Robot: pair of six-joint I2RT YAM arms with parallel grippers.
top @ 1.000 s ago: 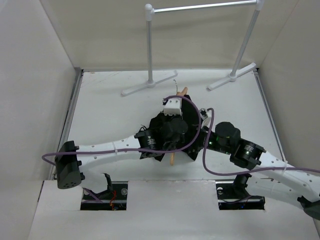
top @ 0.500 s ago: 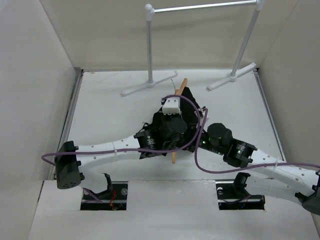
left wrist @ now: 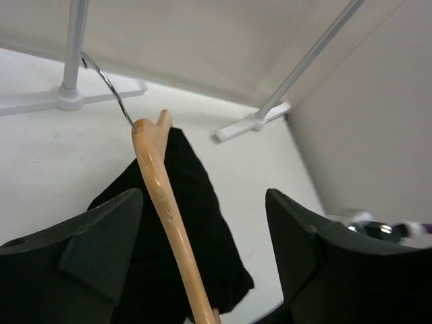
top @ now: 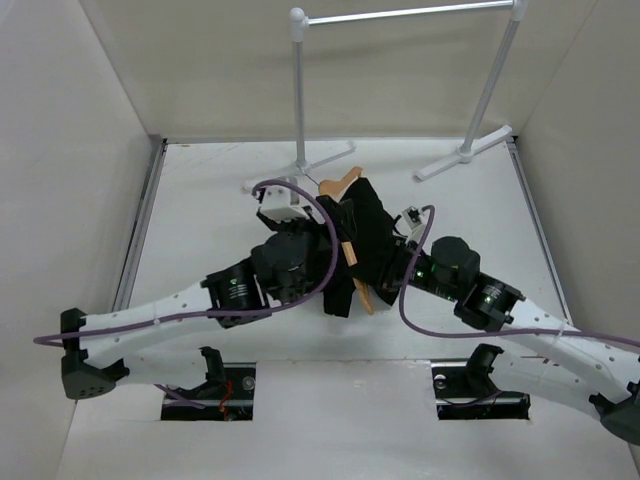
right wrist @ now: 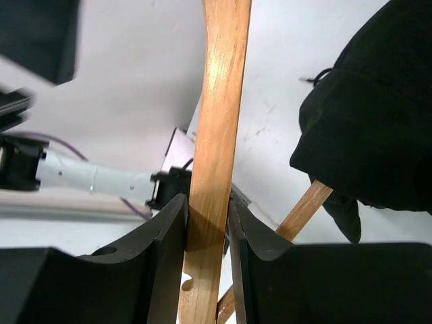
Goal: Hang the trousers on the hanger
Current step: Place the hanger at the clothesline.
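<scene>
My right gripper will raise the trousers on the hanger [top: 341, 184] up and outward to the silver bar [top: 468, 8], then hook the hanger there and let go of it.
The tan wooden hanger [top: 341, 184] is tilted above the middle of the table, its metal hook [left wrist: 108, 88] pointing toward the rail. The black trousers [top: 365, 235] hang bunched around it. In the left wrist view one wooden arm of the hanger [left wrist: 162, 196] runs in front of the trousers [left wrist: 202, 229]. My left gripper [left wrist: 204, 196] is open, its fingers wide on either side of that arm and not touching it. My right gripper [right wrist: 208, 216] is shut on another flat arm of the hanger [right wrist: 219, 121], low and to the right, with the trousers [right wrist: 378, 115] beside it.
A silver rail [top: 400, 14] on white posts stands at the back, its feet [top: 300, 165] close behind the hanger and at the right [top: 465, 152]. White walls enclose the table on three sides. Purple cables loop over both arms.
My right gripper shut on the hanger's arm. Then my left gripper opened, let go of the hanger and swung left. The hanger and trousers shifted toward the rail.
</scene>
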